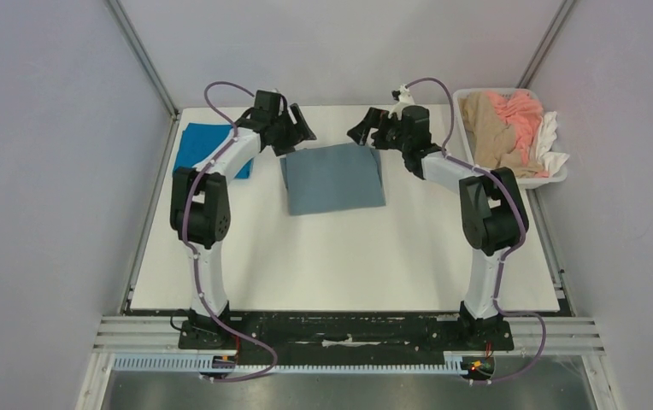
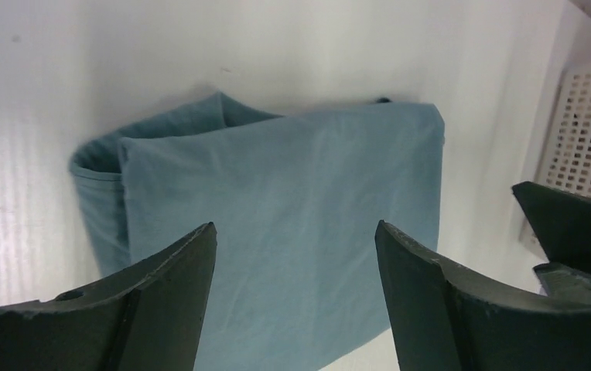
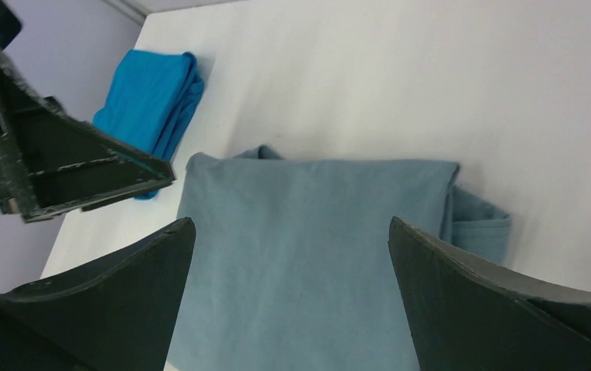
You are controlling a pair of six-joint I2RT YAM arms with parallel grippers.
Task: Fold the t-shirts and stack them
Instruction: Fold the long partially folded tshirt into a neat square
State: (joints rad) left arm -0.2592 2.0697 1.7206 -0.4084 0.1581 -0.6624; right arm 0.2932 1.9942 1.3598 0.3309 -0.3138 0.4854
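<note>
I need to bring my left gripper back and down onto the grey-blue t-shirt's side edge [image 1: 286,178] by the cobalt blue t-shirt [image 1: 197,145], since its folded layers show along it.
The grey-blue t-shirt [image 1: 333,178] lies folded into a rectangle at the table's back middle; it also shows in the left wrist view [image 2: 292,209] and the right wrist view [image 3: 308,247]. The cobalt blue t-shirt [image 1: 197,145] lies folded at the back left, also seen in the right wrist view [image 3: 149,97]. My left gripper [image 1: 299,135] is open and empty, just above the grey-blue shirt's far left corner. My right gripper [image 1: 364,132] is open and empty, just above its far right corner. Neither holds cloth.
A white perforated basket [image 1: 554,178] at the back right holds tan, pink and white clothes; its wall shows in the left wrist view [image 2: 586,147]. The white table [image 1: 349,256] has bare room in front of the shirts. Grey walls close in both sides.
</note>
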